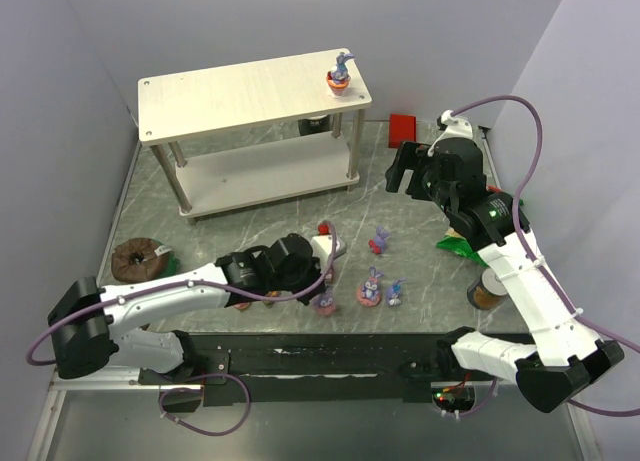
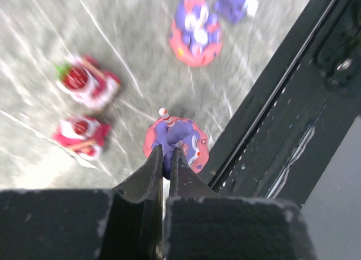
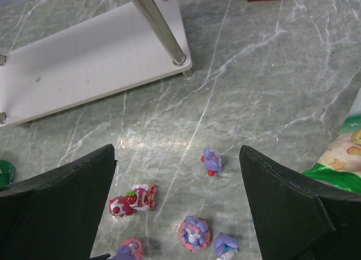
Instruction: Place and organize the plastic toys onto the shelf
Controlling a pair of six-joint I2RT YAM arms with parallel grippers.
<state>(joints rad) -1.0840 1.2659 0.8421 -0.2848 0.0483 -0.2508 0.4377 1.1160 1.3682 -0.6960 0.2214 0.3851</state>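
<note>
Next, my left gripper rises outward, lowers the purple bunny onto the shelf top (image 1: 298,97) beside the orange-based bunny and releases it, because that spot is bare.
My left gripper (image 1: 324,289) is shut on a purple bunny on a pink base (image 2: 181,140) close to the table's near edge; the tips (image 2: 165,153) pinch its ear. Two red-pink sweets (image 2: 86,82) lie to its left, and another bunny on a pink base (image 2: 195,33) lies further out. My right gripper (image 1: 403,171) is open and empty, high above the toys (image 3: 176,153). Below it are a bunny with red (image 3: 211,160), the sweets (image 3: 133,198), a pink-based bunny (image 3: 194,233) and a plain purple bunny (image 3: 225,246). The shelf (image 1: 230,91) holds one bunny on an orange base (image 1: 340,77) at its top right corner.
A chocolate ring cake on a green plate (image 1: 137,259) sits at the left. A red block (image 1: 404,129) lies right of the shelf. A green snack bag (image 1: 458,245) and a brown jar (image 1: 487,289) stand by the right arm. A black rail (image 2: 293,102) edges the table.
</note>
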